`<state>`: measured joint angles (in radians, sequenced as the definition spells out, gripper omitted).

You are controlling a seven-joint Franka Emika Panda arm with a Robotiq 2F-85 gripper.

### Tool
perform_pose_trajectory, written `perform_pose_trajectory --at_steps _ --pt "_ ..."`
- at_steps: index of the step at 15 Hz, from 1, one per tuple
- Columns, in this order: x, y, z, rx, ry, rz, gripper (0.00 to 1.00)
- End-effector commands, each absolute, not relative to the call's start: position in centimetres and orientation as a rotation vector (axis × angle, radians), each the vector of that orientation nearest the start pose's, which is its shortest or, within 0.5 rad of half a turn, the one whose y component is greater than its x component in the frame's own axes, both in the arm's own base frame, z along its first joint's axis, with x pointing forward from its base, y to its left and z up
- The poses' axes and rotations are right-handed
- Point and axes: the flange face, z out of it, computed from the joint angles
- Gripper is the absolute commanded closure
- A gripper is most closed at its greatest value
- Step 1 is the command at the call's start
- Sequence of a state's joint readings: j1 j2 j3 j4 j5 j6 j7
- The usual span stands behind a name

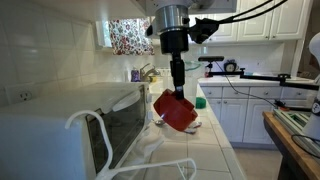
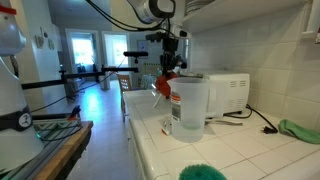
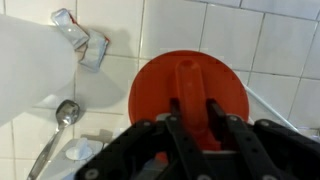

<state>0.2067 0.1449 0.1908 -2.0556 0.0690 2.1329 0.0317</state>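
Next, my gripper goes down toward the white tiles below the red container (image 1: 176,110) and releases it, because it still hangs in the air above the counter.
My gripper (image 3: 190,118) is shut on the handle rib of a round red container and holds it in the air above the white tiled counter (image 3: 260,50). In both exterior views the red container (image 1: 176,110) (image 2: 163,85) hangs tilted under the gripper (image 1: 177,88) (image 2: 167,66), beside the white microwave (image 1: 70,125) (image 2: 225,92). In the wrist view a metal spoon (image 3: 62,120) and a small crumpled wrapper (image 3: 82,40) lie on the tiles below.
A clear pitcher (image 2: 187,108) stands on the counter in front of the microwave. A green cloth (image 2: 298,130) lies by the wall and a green brush (image 2: 203,172) near the counter's front. White cabinets (image 1: 245,110) and a sink faucet (image 1: 146,70) are behind.
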Motion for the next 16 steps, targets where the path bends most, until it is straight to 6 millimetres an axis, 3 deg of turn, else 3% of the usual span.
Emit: perform_pose_trajectory --at_steps 1,16 --pt "52.3 22.3 35.3 -3.058 -0.511 0.102 0.92" --pt "52.8 22.3 31.1 -3.072 -0.498 0.151 0.92"
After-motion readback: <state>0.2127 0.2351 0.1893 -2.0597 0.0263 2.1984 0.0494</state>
